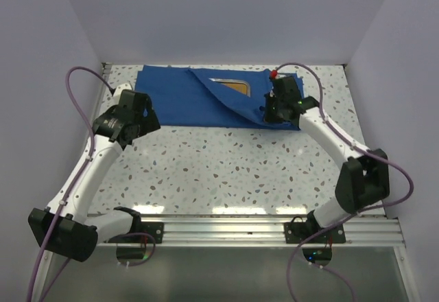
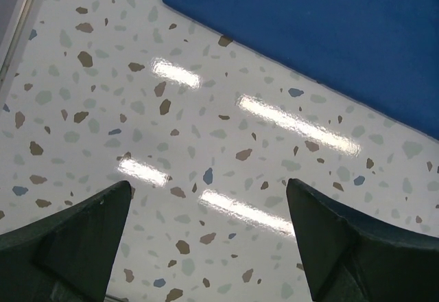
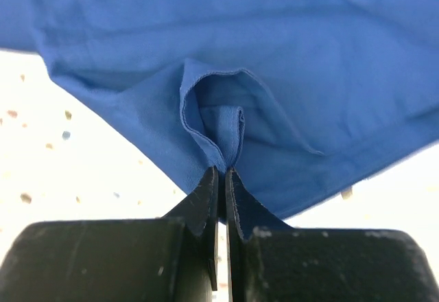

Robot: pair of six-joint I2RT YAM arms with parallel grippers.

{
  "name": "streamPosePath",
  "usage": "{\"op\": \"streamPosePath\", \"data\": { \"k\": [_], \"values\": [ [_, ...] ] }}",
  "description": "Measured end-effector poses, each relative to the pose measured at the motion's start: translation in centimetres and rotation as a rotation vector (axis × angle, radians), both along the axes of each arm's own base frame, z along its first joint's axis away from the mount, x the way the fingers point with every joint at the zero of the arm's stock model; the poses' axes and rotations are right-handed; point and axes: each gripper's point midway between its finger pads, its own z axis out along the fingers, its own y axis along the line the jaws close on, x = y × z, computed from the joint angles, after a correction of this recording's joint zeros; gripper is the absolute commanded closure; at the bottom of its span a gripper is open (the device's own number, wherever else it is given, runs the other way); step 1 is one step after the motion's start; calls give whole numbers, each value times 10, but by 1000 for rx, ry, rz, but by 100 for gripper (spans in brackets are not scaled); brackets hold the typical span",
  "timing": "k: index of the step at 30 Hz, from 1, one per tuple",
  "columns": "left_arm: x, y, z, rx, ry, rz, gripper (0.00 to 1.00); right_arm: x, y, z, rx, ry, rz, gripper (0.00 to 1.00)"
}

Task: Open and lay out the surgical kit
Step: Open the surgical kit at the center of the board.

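The tray is mostly hidden, and the bare tabletop by the bar (image 1: 293, 184) lies back from it. Next, my right gripper will pull the edge of the cloth wrap back over that tabletop and release it, uncovering the tray.
The royal-blue cloth wrap (image 1: 185, 99) lies at the back of the table, one flap folded back. Through the gap a corner of the steel tray (image 1: 233, 84) with its orange-brown base shows. No instruments are visible. My right gripper (image 1: 267, 113) is shut on a pinched fold of the cloth's hem (image 3: 223, 144) at the wrap's right front corner, the fabric bunching up from its fingertips (image 3: 209, 185). My left gripper (image 2: 206, 195) hovers open over bare table, just left of the wrap's front left edge (image 2: 274, 48), with nothing between its fingers.
White walls close in the speckled table (image 1: 219, 171) on the left, back and right. A metal rail (image 1: 260, 223) with both arm bases runs along the near edge. Purple cables loop beside each arm.
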Motion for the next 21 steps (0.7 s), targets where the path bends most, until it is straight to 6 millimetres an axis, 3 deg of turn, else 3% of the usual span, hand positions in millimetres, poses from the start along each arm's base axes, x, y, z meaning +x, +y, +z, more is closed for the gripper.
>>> {"op": "streamPosePath", "data": {
  "k": [4, 8, 10, 13, 14, 15, 16, 21],
  "values": [
    [10, -2, -2, 12, 0, -14, 0, -56, -24, 32, 22, -58, -31, 100],
    [27, -5, 3, 24, -8, -24, 1, -133, -58, 56, 69, -104, -114, 100],
    [34, -7, 8, 23, -21, -22, 0, -168, -73, 62, 96, -100, -170, 100],
    [42, -9, 17, 19, -48, -20, 1, -204, -85, 59, 129, -35, -255, 100],
    [44, -9, 21, 17, -60, -20, 1, -213, -87, 53, 132, 12, -276, 78],
    [45, -9, 24, 15, -67, -20, 0, -221, -87, 46, 132, 65, -296, 16],
    [46, -10, 28, 13, -77, -20, 0, -227, -87, 40, 128, 108, -309, 3],
    [48, -10, 34, 11, -91, -20, 0, -254, -94, 9, 54, 307, -369, 1]
  ]
}}
